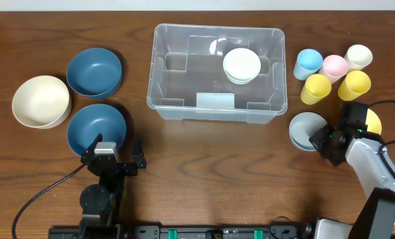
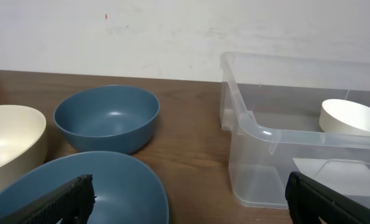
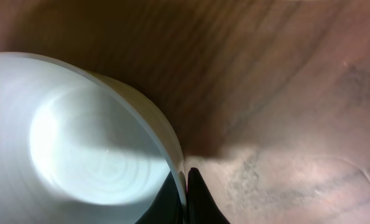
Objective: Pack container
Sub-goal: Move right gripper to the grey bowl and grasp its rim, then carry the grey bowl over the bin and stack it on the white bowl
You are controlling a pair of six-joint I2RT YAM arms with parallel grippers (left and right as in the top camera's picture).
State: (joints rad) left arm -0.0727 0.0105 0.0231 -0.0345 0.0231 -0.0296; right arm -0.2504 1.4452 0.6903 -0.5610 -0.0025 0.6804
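The white bowl (image 1: 241, 65) sits outward of my right gripper, to the left in the overhead view, so I need to lift over the container's side, lower into that bowl and release.
The clear container (image 1: 158, 73) stands at the table's middle back with a white bowl (image 1: 241, 65) inside it on the right. To its right, a pale grey bowl (image 1: 302, 127) sits on the table. My right gripper (image 1: 322, 138) is shut on that bowl's right rim. In the right wrist view the fingertips (image 3: 186, 177) pinch the thin wall of the grey bowl (image 3: 79, 143), one finger inside and one outside. My left gripper (image 1: 115, 151) rests open at the front left, just in front of a blue bowl (image 1: 96, 127). Its fingers stand wide apart with nothing between them (image 2: 189, 186).
A second blue bowl (image 1: 94, 71) and a cream bowl (image 1: 41, 101) sit at the left. Several cups stand right of the container: blue (image 1: 308, 63), pink (image 1: 334, 66), cream (image 1: 359, 56) and two yellow (image 1: 315, 88). A yellow object (image 1: 374, 123) shows behind the right arm.
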